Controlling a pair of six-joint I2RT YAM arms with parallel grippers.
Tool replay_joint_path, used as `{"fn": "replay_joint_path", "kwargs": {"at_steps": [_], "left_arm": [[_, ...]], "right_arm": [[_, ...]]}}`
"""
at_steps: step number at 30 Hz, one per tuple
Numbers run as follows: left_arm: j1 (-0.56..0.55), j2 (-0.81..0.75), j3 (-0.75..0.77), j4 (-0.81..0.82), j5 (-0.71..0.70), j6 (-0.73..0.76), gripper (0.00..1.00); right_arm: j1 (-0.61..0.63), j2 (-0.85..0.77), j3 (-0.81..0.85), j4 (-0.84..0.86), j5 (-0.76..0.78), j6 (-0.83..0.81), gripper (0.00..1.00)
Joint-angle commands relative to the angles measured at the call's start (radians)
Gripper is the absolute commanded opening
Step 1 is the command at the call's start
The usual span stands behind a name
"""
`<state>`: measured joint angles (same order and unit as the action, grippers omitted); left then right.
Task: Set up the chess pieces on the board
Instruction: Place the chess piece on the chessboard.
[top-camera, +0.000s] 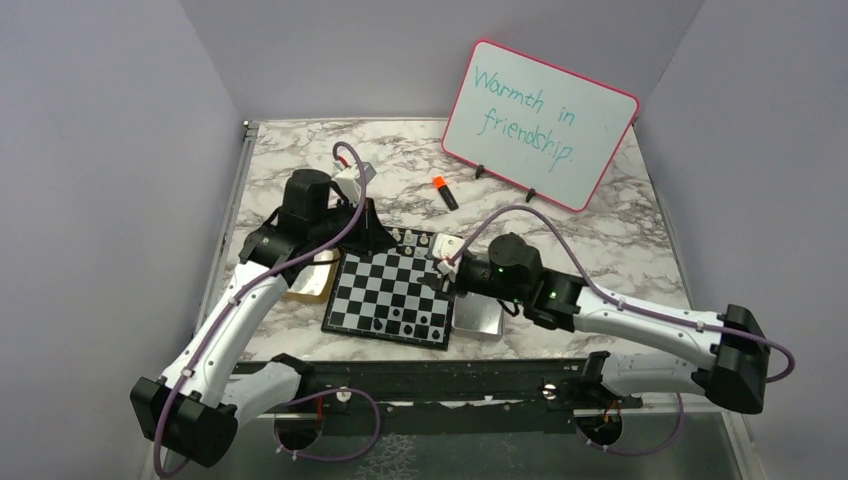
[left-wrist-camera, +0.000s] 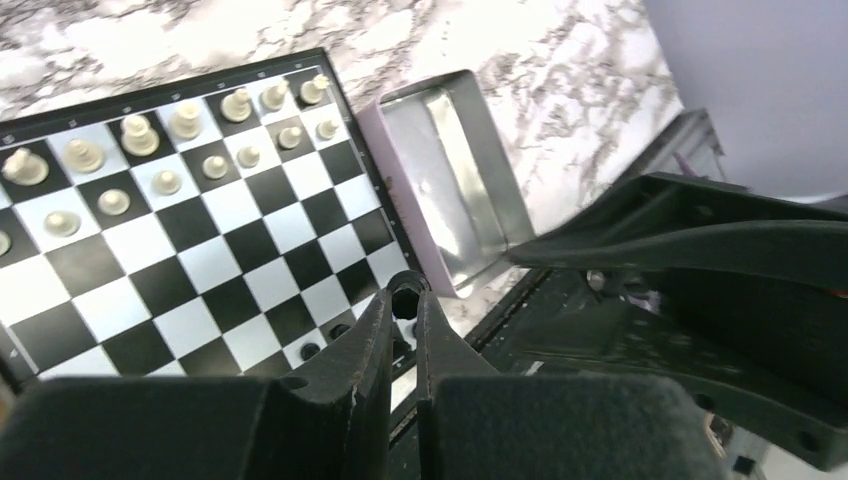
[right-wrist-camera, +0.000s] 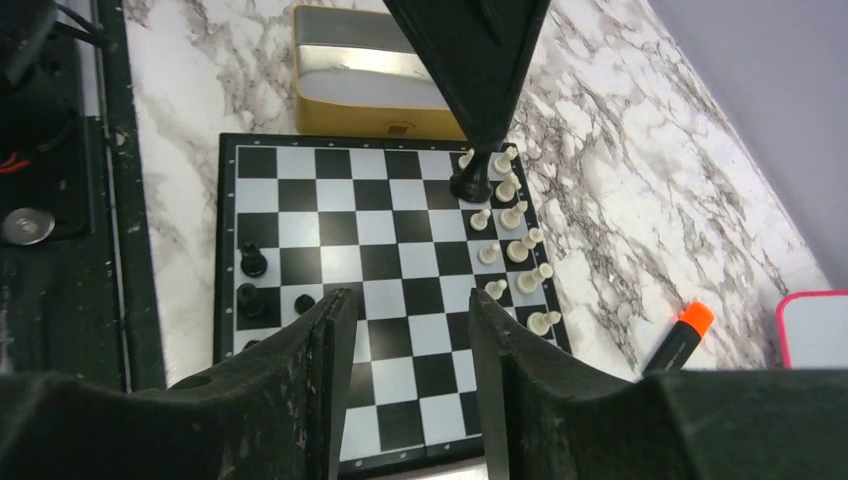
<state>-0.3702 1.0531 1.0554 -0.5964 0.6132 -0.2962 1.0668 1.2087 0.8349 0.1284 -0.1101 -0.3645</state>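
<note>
The board's near corner square by the gold tray is empty. My left gripper should move back and down over that square next and let go of the black piece there.
The board (top-camera: 372, 300) lies in the middle of the table. Pale chess pieces (left-wrist-camera: 165, 135) fill two rows on its far side, and a few black pieces (right-wrist-camera: 250, 265) stand along its near edge. My left gripper (left-wrist-camera: 407, 300) is shut on a small black piece (left-wrist-camera: 408, 303); from the right wrist it shows as a dark cone (right-wrist-camera: 470, 90) pointing down at the pale rows. My right gripper (right-wrist-camera: 410, 300) is open over the board's right side, with only squares showing between its fingers.
A silver metal tray (top-camera: 478, 318) sits against the board's right edge. A gold tray (top-camera: 315, 282) lies at the board's left, under the left arm. An orange-capped marker (top-camera: 445, 192) and a propped whiteboard (top-camera: 540, 122) are behind.
</note>
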Motion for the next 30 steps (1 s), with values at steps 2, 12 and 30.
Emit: {"fn": "replay_joint_path", "kwargs": {"at_steps": [2, 12, 30], "left_arm": [[-0.077, -0.07, -0.04, -0.042, -0.329, -0.096, 0.0], [-0.2, -0.18, -0.242, -0.06, -0.669, -0.326, 0.0], [-0.216, -0.205, -0.447, -0.134, -0.93, -0.641, 0.0]], "right_arm": [[0.002, -0.177, -0.102, 0.02, -0.014, 0.117, 0.55], [0.002, -0.358, -0.123, -0.096, 0.069, 0.165, 0.6], [0.002, -0.402, -0.161, -0.092, 0.086, 0.23, 0.61]]}}
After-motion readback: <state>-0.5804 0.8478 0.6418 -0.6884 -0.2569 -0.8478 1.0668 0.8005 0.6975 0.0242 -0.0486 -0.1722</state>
